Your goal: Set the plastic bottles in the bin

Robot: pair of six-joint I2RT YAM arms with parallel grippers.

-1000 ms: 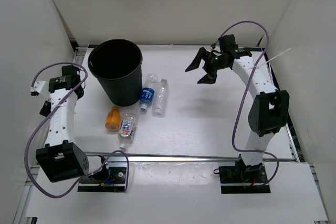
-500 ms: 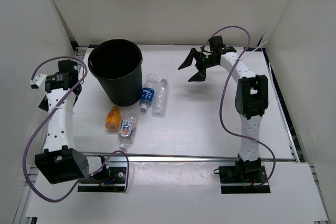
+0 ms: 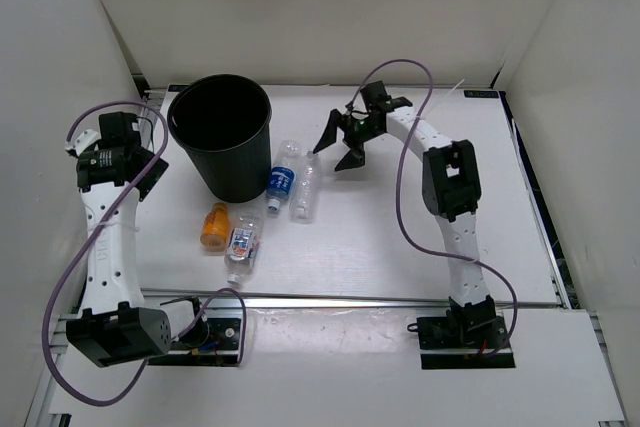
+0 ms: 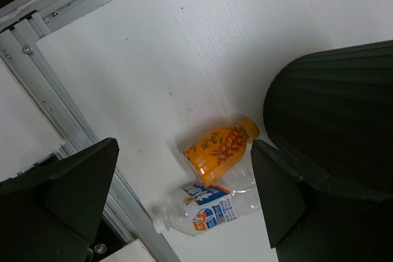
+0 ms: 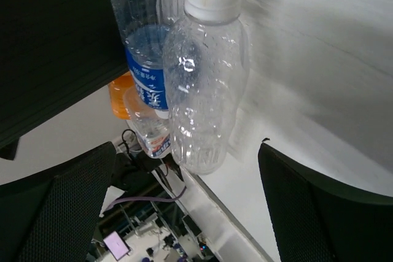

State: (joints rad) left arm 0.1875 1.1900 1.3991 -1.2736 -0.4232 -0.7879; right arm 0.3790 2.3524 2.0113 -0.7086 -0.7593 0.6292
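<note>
Next, my right gripper will shift to the left in the top view and lower until its fingers straddle the clear bottle's cap end [image 3: 312, 157], since they still hover beside it.
The black bin [image 3: 222, 135] stands at the back left. Lying in front of it are the blue-label bottle [image 3: 282, 177], the plain clear bottle [image 3: 306, 186], the orange bottle [image 3: 214, 226] and the white-blue-red label bottle [image 3: 243, 244]. My right gripper [image 3: 338, 144] is open and empty, hovering just right of the clear bottle's cap; its wrist view shows the clear bottle [image 5: 206, 78] and the blue-label bottle [image 5: 140, 41] side by side. My left gripper [image 3: 150, 179] is open and empty left of the bin; its wrist view shows the orange bottle [image 4: 220, 150] and the labelled bottle [image 4: 209, 208].
White walls close in the table on the left, back and right. An aluminium rail [image 3: 350, 300] runs along the near edge. The bin's ribbed wall [image 4: 334, 121] fills the right of the left wrist view.
My right gripper has moved a short way left over the back of the table, from right of the middle to beside the clear bottle. My left arm has risen and shifted slightly back.
</note>
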